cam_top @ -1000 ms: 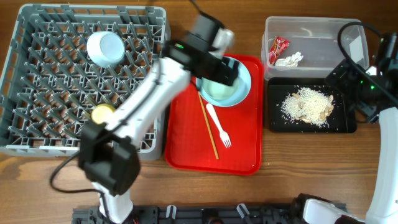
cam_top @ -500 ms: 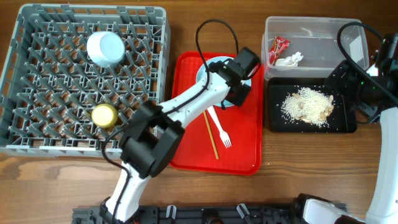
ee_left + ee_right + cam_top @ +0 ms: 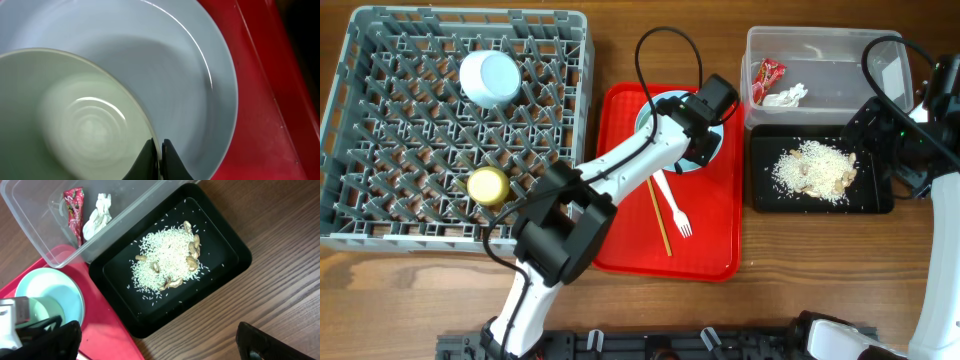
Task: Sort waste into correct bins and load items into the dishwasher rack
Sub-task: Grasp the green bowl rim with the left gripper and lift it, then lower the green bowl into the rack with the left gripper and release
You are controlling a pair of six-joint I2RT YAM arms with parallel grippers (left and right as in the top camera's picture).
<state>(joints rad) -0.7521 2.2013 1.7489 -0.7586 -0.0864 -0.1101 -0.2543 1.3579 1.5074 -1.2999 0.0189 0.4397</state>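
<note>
I should next lift the mint bowl across, tilt it, lower it and let it go, because empty pegs of the dishwasher rack by the upturned bowl are to the left of my left gripper in the overhead view.
A pale mint bowl sits inside a round pale plate on the red tray. My left gripper is shut on this bowl's right rim, one finger inside and one outside. From overhead the left gripper covers most of the bowl. A white fork and a wooden chopstick lie on the red tray. The dishwasher rack holds an upturned bowl and a yellow cup. My right gripper hangs open over bare table beside the black tray.
The clear tub at the back right holds a red wrapper and a white tissue. The black tray in front of it holds rice-like scraps. The right arm stands at the table's right edge.
The left arm came down to the right side of the bowl, and its gripper closed on the bowl's rim. The right arm has not moved.
</note>
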